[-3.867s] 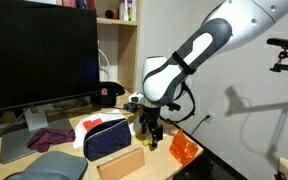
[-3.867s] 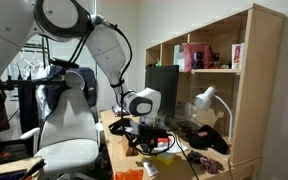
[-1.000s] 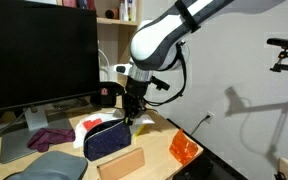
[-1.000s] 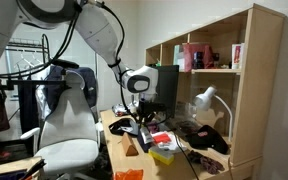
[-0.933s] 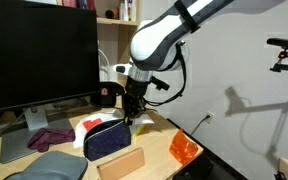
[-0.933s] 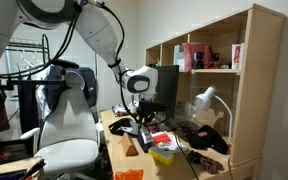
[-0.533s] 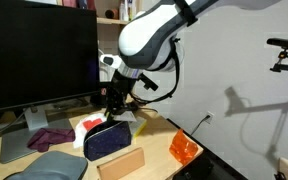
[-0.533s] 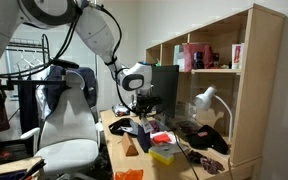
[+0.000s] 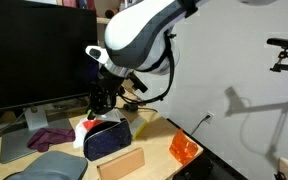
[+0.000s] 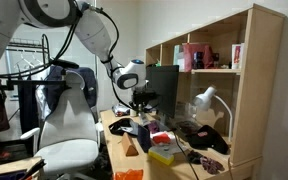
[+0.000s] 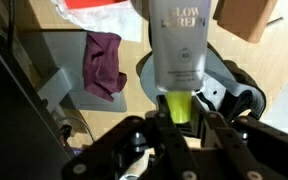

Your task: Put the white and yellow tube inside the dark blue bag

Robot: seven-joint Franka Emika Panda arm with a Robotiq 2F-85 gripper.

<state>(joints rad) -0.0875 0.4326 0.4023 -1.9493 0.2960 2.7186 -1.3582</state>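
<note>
My gripper should go down into the opening of the dark blue bag (image 9: pixel 106 138) and let go of the cap end of the tube there, because the bag's light rim faces up.
In the wrist view the white and yellow tube (image 11: pixel 181 45) stands lengthwise in front of the camera, its yellow cap (image 11: pixel 181 102) pinched between my black fingers. My gripper (image 11: pixel 181 116) is shut on that cap end. In an exterior view my gripper (image 9: pixel 99 106) hangs just above the far left end of the dark blue bag (image 9: pixel 106 138), which lies on the desk with its light rim facing up. The tube is in sight there, its yellow cap at my fingertips and its white body sticking out from them. The wrist view shows only a bit of the bag, at the top edge behind the tube.
A large black monitor (image 9: pixel 39 55) stands behind the bag. A maroon cloth (image 9: pixel 49 135), a grey-blue pad (image 9: pixel 49 165), a tan cardboard box (image 9: pixel 121 163) and an orange see-through container (image 9: pixel 184 148) lie around the bag. A wooden shelf unit (image 10: pixel 224 80) is at the desk's end.
The arm has swung from the bag's right end toward the monitor, carrying the tube. The gripper now hangs over the bag's far left end and has closed on the tube.
</note>
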